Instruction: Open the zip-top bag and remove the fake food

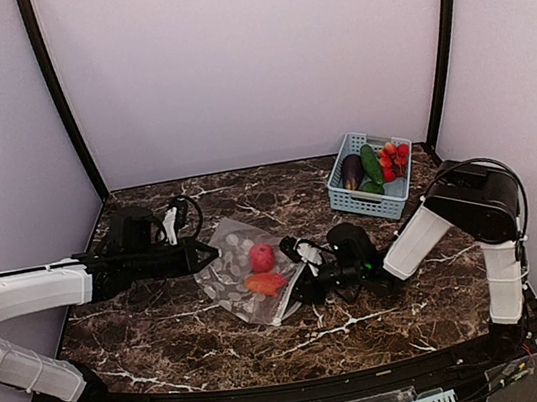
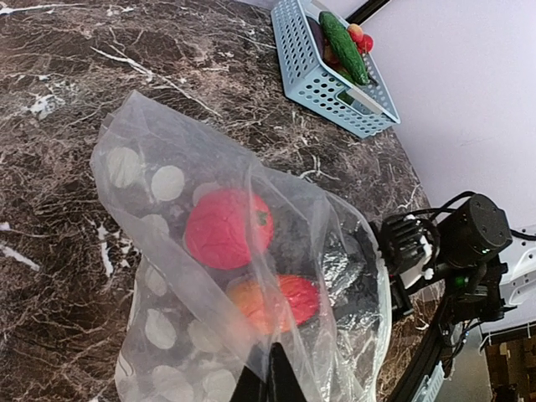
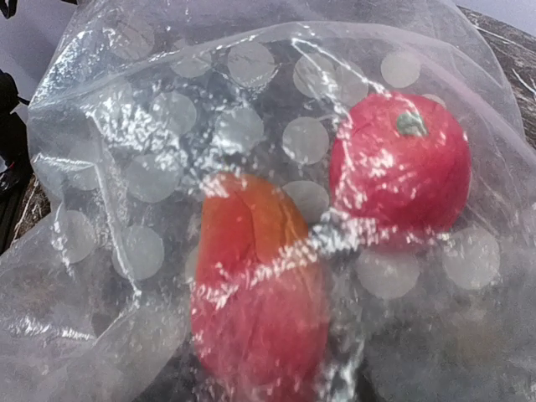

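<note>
My right gripper has food there to take, so next it needs to pull the orange-red piece from the bag, rise, move over the basket's near corner beside the eggplant and let go.
The zip-top bag, clear with pale dots, lies mid-table. It holds two pieces of fake food: a red round piece with a green top and an orange-red piece. My left gripper is at the bag's left edge. In the left wrist view its fingers are shut on a fold of the bag, lifting it over both pieces. My right gripper is at the bag's right edge. The bag fills the right wrist view and hides its fingers.
A light-blue slotted basket stands at the back right, holding a dark purple eggplant, a green piece and red balls. It also shows in the left wrist view. White walls close off the marble table.
</note>
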Robot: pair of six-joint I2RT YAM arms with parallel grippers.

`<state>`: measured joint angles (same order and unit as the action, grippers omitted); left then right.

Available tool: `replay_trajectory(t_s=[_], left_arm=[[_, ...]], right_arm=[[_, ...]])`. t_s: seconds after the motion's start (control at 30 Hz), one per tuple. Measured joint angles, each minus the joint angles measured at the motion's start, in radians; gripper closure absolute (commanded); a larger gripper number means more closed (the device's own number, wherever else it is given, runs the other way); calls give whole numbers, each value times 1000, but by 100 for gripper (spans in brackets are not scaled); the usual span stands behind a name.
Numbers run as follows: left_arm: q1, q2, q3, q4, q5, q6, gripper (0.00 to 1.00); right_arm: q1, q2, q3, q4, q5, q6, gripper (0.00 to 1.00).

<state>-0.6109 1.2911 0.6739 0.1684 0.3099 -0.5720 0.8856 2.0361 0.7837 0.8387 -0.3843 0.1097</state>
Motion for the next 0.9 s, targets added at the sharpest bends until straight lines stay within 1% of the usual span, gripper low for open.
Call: replay_trajectory(t_s=[0.3,0.4,0.7,0.9], left_arm=[[14,7,12,-28,-73,2,99],[32,7,12,-41,-94,-3,99],[80,18,12,-51,-116,-17,99],[90,35,12,-51,-115,-20,99]], right_arm=[[0,-106,-105,-43,8,23,82],[0,-158,-146,-82,23,34,82],[1,-415,-261,-235,86,62,84],[-10,-571,-270,-386,167,70,85]])
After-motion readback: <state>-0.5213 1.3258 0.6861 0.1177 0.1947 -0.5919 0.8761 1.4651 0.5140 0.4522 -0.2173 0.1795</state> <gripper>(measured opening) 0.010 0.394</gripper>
